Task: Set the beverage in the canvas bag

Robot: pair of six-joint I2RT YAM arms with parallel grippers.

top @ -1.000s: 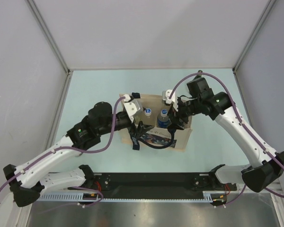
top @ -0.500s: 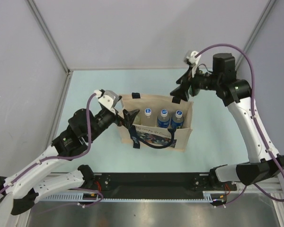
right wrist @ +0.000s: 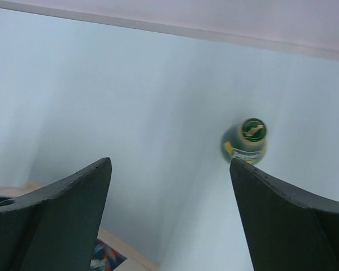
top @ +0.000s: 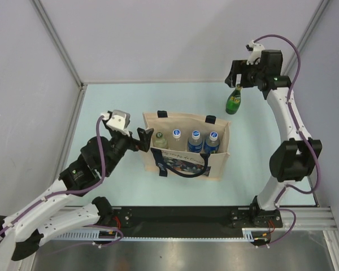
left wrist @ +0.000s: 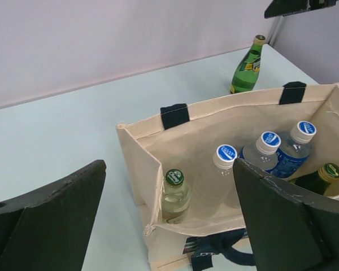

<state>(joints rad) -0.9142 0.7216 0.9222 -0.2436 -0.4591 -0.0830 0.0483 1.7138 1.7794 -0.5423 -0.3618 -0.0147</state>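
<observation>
My right gripper is above the green bottle's capped neck [top: 238,89] [right wrist: 253,130], which is off to the right in the wrist view. Next it will move that way and go down around the neck.
The beige canvas bag [top: 183,121] stands upright mid-table, its mouth open and its navy handle drooping over the printed front. Several bottles stand inside: a green-capped clear one [left wrist: 174,195] at the left end, then blue-capped ones [left wrist: 226,156]. A green glass beverage bottle [top: 233,100] stands alone on the table behind the bag's right end. My right gripper [top: 241,76] hovers open above that bottle [right wrist: 246,141], which shows just off its right finger. My left gripper [top: 142,140] is open and empty beside the bag's left end [left wrist: 214,124].
Grey walls with metal posts enclose the light-blue table on three sides; the green bottle [left wrist: 247,72] stands near the back right post. A black rail [top: 181,217] runs along the near edge between the arm bases. A corner of the bag's print [right wrist: 104,257] shows below the right gripper.
The right gripper rose out of the bag, leaving a third blue-capped bottle inside, swung to the back right over the green bottle and opened wide. The left gripper let go of the bag's rim and pulled back left.
</observation>
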